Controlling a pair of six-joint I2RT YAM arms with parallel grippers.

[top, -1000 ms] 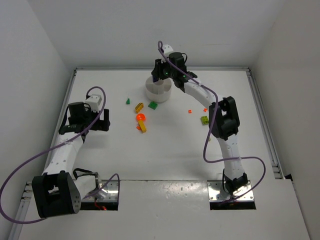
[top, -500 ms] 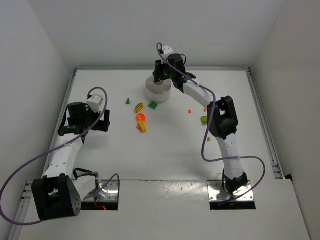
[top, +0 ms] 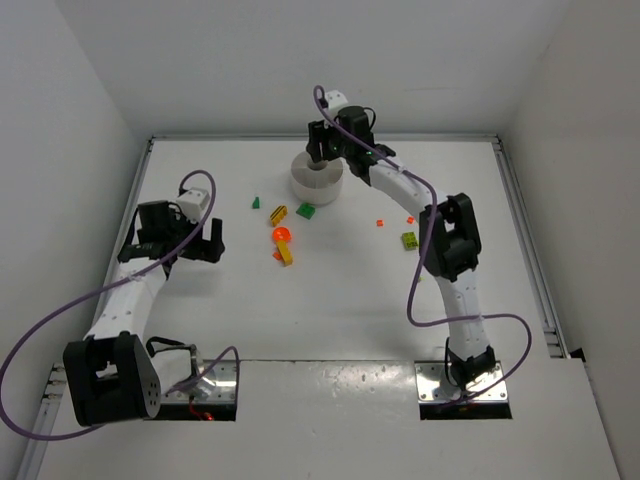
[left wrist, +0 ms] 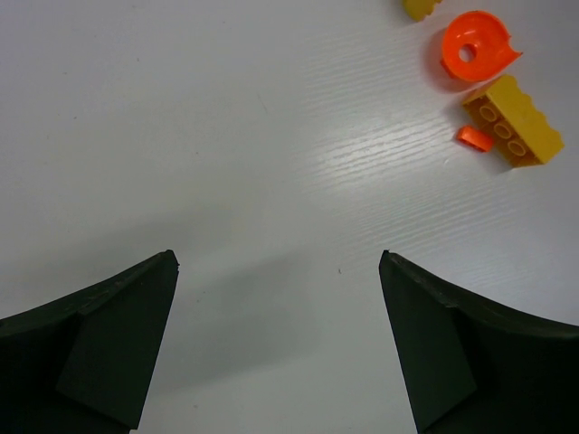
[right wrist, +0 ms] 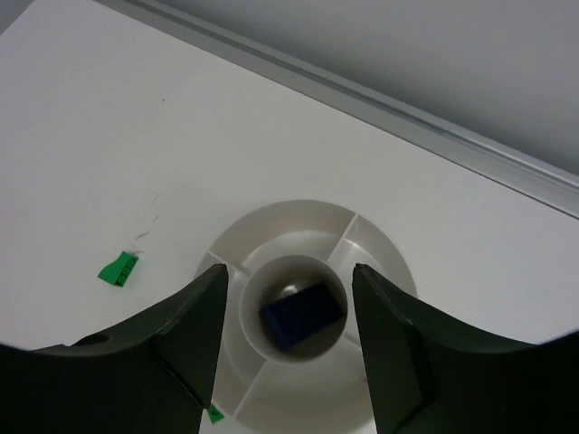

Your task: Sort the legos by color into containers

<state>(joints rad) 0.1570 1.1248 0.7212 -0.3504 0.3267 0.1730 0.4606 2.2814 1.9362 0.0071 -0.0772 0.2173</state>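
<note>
My open right gripper should next swing back to the right in the top view and go down onto the lime brick (top: 410, 241), which is lying loose outside the dish.
The white dish (top: 317, 180) with its containers stands at the back of the table. My right gripper (top: 318, 156) hovers right over it, open, with nothing between its fingers. Below the jaws a dark purple-blue brick (right wrist: 301, 314) lies in the centre well (right wrist: 271, 271); the wedges I can see are bare. Loose legos lie in front of the dish: an orange round piece (top: 282, 234), a yellow brick (top: 286, 254), a green brick (top: 305, 211) and a small green bit (top: 255, 202). My left gripper (top: 212, 242) is open above bare table, left of the orange piece (left wrist: 472, 56) and the yellow brick (left wrist: 512, 120).
A lime brick (top: 409, 239) and a tiny red bit (top: 381, 221) lie beside the right arm's forearm. A yellow-and-dark piece (top: 278, 211) sits left of the green brick. A metal rail (right wrist: 380, 108) runs along the table's back edge behind the dish.
The right gripper has edged slightly back over the dish. The left arm has shifted a little toward the middle. No lego on the table has moved.
</note>
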